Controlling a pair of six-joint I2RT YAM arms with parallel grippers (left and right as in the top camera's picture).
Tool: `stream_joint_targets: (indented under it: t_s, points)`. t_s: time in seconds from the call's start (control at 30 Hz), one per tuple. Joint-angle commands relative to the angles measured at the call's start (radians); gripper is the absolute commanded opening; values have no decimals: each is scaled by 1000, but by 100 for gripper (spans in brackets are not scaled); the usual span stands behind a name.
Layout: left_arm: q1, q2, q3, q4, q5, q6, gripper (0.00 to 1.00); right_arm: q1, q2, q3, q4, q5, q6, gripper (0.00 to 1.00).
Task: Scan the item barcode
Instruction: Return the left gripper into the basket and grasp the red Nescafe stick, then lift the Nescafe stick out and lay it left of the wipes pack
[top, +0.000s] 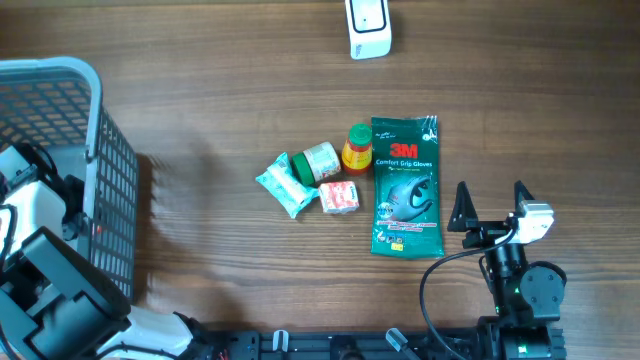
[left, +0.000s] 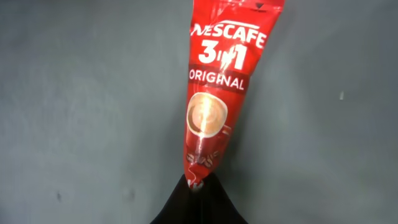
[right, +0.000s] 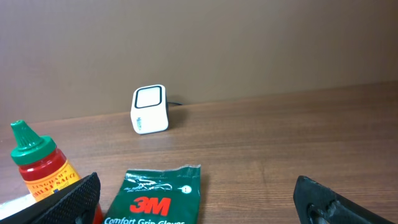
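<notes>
The robot's left gripper should next move up over the basket's rim, then down to the tabletop (top: 251, 166) beside the teal packet to let go of the sachet, since that spot is empty.
In the left wrist view a red Nescafe 3in1 sachet (left: 217, 93) stretches away over a grey surface. My left gripper (left: 198, 186) is shut on its near tip. No barcode shows on the side facing the camera. Seen from overhead, the left arm (top: 40, 260) reaches into the grey basket (top: 110, 170) at the far left, and the sachet is hidden there. The white scanner (top: 368, 28) (right: 150, 109) stands at the table's far edge. My right gripper (top: 492, 200) (right: 199, 199) rests open near the front right, with nothing between its fingers.
A green 3M gloves pack (top: 406, 186) (right: 158, 196) lies just left of the right gripper. Beside it are a red sauce bottle (top: 357, 148) (right: 37, 165), a green-and-white tub (top: 318, 162), a teal packet (top: 285, 185) and a small pink packet (top: 339, 196).
</notes>
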Motion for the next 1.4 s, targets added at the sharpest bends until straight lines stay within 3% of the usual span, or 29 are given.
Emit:
stream_joint_targets:
  t_s: [0.0,0.23,0.47,0.63,0.77,1.0,1.13,1.37]
  points:
    - [-3,-47,106,-66,25,-2,4,3,0,-3,2,-9,-12,100]
    - [-3,-247,215,-139,39,-2,4,3,0,-3,2,-8,-13,100]
    - [-19,-530,215,-136,254,-2,4,3,0,-3,2,-8,-12,100]
    - [-120,-756,215,-132,278,-2,4,3,0,-3,2,-8,-12,100]
    - [-266,-854,215,-138,377,-2,4,3,0,-3,2,-9,-13,100]
    - [-647,-805,191,-320,369,-15,4,3,0,-3,2,-8,-13,100]
    - [-772,-734,145,-378,280,-105,4,3,0,-3,2,-9,-12,100]
    - [-879,-494,11,-311,195,-214,4,3,0,-3,2,-9,-12,100]
